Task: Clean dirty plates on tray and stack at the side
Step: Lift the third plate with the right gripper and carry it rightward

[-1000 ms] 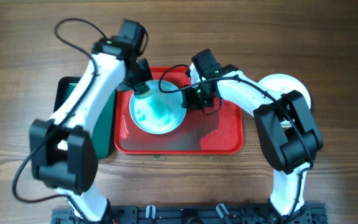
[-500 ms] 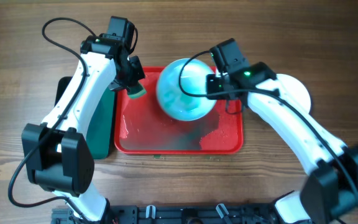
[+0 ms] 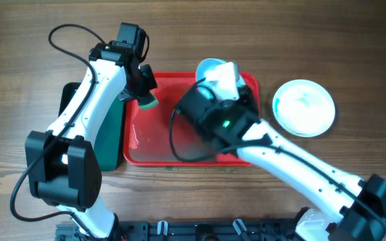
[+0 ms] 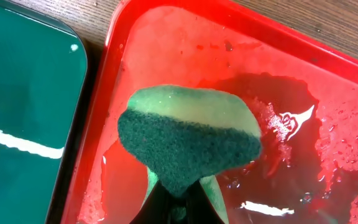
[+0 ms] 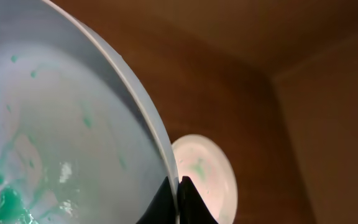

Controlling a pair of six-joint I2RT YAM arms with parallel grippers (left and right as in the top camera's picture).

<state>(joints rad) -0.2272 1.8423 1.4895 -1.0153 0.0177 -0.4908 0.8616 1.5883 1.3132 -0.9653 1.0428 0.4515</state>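
Note:
The second plate is open to stack on. I will swing my right gripper to the right in the overhead view, lower it onto that plate and let go of the white plate's rim.
My left gripper is shut on a green sponge and holds it just above the wet upper-left corner of the red tray. The left wrist view shows the sponge over the tray. My right gripper is raised high and shut on the rim of a white plate, which is tilted on edge. In the right wrist view this plate carries teal smears, with the jaws on its rim. A second plate lies on the table right of the tray and shows below.
A dark green tray lies against the red tray's left side, also in the left wrist view. Water pools on the red tray's floor. My right arm crosses over the tray's right half. Wooden table all round.
My right gripper has lifted the plate off the red tray, high toward the camera, and tipped it on edge. My left gripper with the sponge has stayed at the tray's upper-left corner.

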